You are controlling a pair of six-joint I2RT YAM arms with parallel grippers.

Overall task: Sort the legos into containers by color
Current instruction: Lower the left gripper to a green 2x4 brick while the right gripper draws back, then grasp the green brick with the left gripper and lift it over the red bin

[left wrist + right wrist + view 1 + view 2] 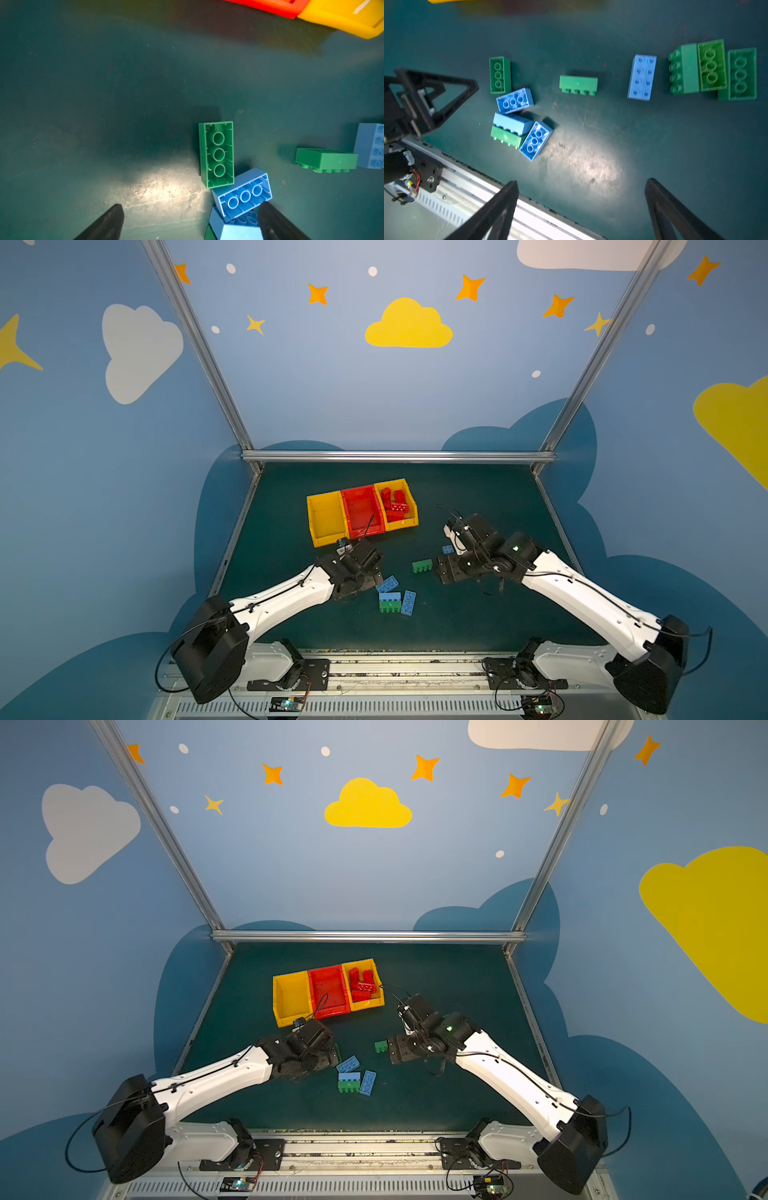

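Observation:
The far half of the upturned green brick is clear of the blue brick. My left gripper should next move outward and down around the green brick's long sides and close there.
Three containers stand in a row: a yellow one (326, 518), a red one (361, 510), and a yellow one (395, 506) that holds several red legos (395, 506). Blue and green legos lie loose on the mat: a cluster (515, 100) with a blue brick on a green one (511, 122), a single green brick (578, 84), a blue one (641, 76) and green ones (711, 65). My left gripper (191, 207) is open low over the mat, one finger (270, 220) beside an upturned blue brick (243, 195). My right gripper (581, 182) hangs open and empty near the single green brick (422, 566).
The dark green mat (478, 497) is bounded by aluminium rails at the back (399, 456) and sides. A slotted rail and arm bases run along the front edge (395, 672). A cable (368, 526) from my left wrist arcs over the red container.

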